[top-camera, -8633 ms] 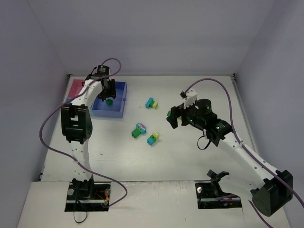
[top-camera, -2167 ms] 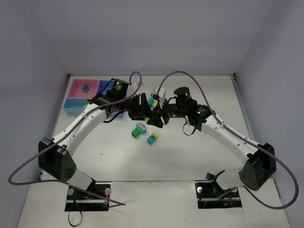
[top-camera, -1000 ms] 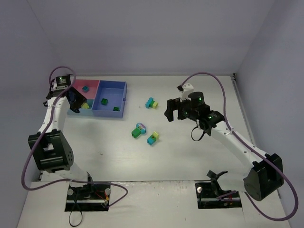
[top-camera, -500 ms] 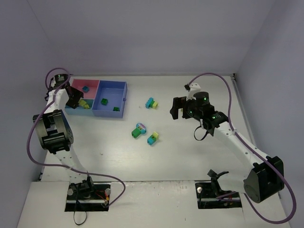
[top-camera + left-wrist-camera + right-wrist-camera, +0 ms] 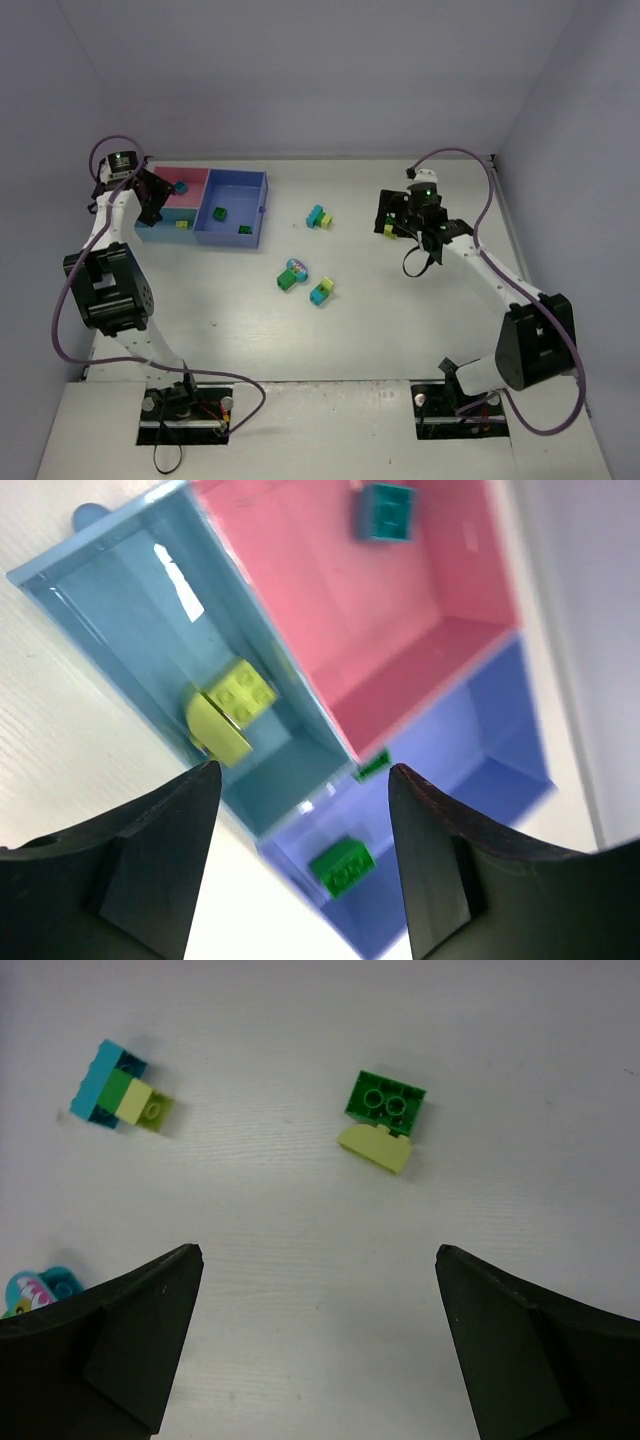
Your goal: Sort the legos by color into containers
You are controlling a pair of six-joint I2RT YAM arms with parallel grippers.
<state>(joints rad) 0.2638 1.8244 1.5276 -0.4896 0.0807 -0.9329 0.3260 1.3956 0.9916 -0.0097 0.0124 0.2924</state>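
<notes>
Both ends of the yellow-green lego (image 5: pixel 389 231) (image 5: pixel 376 1148) lie clear beside the green brick, so the robot's right gripper will go down toward the tabletop around them and close.
My left gripper (image 5: pixel 150 205) is open and empty, hovering over the left end of the containers (image 5: pixel 300 775). The light-blue tray (image 5: pixel 120 600) holds yellow-green legos (image 5: pixel 232 717). The pink tray (image 5: pixel 330 610) holds a teal brick (image 5: pixel 388 512). The medium-blue tray (image 5: pixel 470 770) holds green bricks (image 5: pixel 342 865). My right gripper (image 5: pixel 392 218) is open and empty above the table (image 5: pixel 317 1252). A green and yellow-green pair (image 5: pixel 383 1122) lies just ahead of it. A teal, green and yellow-green cluster (image 5: pixel 120 1090) lies to its left.
Two more brick clusters lie mid-table: a green and patterned teal one (image 5: pixel 292 275) and a teal and yellow-green one (image 5: pixel 322 291). The three trays (image 5: pixel 235 205) sit together at the back left. Walls close in the table at the back and sides.
My right arm has swung right and back, and now hangs over the green and yellow-green pair. My left gripper has moved over to the left end of the trays. A second green brick now lies in the medium-blue tray.
</notes>
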